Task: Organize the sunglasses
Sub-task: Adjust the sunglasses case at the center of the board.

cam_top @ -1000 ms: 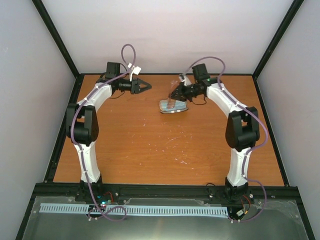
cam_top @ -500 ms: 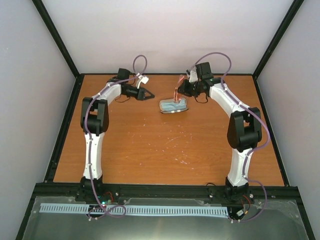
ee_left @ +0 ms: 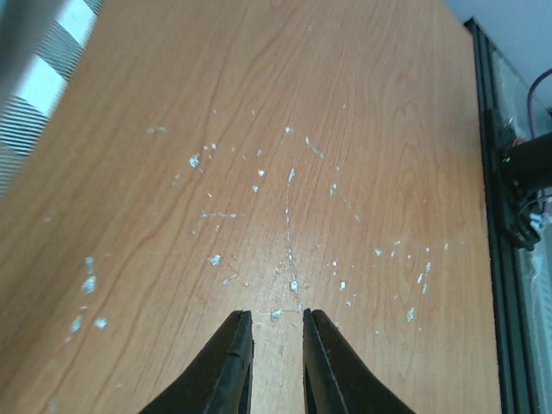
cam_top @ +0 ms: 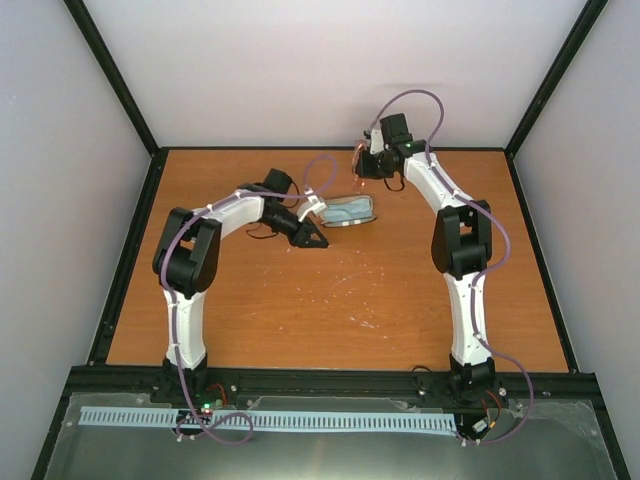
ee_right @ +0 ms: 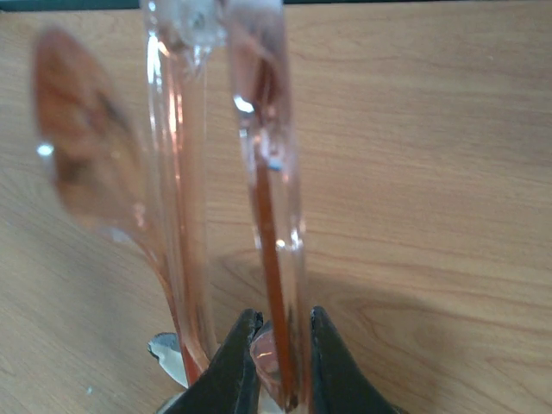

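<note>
My right gripper draws back next, lowers to the light blue inside and releases the sunglasses there, since the oblong case (cam_top: 348, 211) lies open.
The sunglasses (cam_top: 358, 158) have orange-pink translucent lenses. My right gripper (cam_top: 368, 165) holds them above the back edge of the table. In the right wrist view the gripper (ee_right: 285, 321) is shut on one translucent arm of the sunglasses (ee_right: 259, 129), and a lens shows blurred at the left. My left gripper (cam_top: 312, 238) sits low over the table, just left of the oblong case (cam_top: 348, 211), which shows light blue inside. In the left wrist view the left gripper (ee_left: 276, 315) has its jaws nearly together with nothing between them, over bare scuffed wood.
The wooden table (cam_top: 330, 300) is enclosed by a black frame and pale walls. The black front rail (cam_top: 330, 380) runs by the arm bases. White scuff marks (ee_left: 289, 216) dot the wood ahead of the left gripper.
The right gripper lifted the sunglasses off the case and carried them back toward the wall. The left arm swung from the back left to beside the case, and its jaws closed.
</note>
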Available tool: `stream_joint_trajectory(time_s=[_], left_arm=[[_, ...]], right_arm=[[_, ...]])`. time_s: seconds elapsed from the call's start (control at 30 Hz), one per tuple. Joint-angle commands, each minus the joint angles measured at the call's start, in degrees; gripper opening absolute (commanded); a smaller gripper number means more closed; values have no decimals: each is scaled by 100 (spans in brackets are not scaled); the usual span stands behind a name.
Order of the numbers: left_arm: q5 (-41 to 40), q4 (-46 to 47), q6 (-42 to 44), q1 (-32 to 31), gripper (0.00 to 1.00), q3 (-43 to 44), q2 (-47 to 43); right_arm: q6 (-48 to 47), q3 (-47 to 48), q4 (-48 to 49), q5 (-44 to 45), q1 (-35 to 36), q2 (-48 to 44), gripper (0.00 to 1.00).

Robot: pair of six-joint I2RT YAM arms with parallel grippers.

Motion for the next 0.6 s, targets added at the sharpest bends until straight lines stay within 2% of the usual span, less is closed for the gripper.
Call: stream_joint_trajectory(time_s=[0.0, 0.23, 0.57], left_arm=[[-479, 141, 42, -247, 19, 225, 384], [-954, 260, -401, -453, 19, 712, 918], [-1714, 604, -839, -459, 20, 1250, 1379]], right_arm=[[-354, 53, -181, 322, -4, -157, 3], [-703, -156, -185, 616, 2, -295, 3], [-883, -171, -309, 389, -2, -309, 3]])
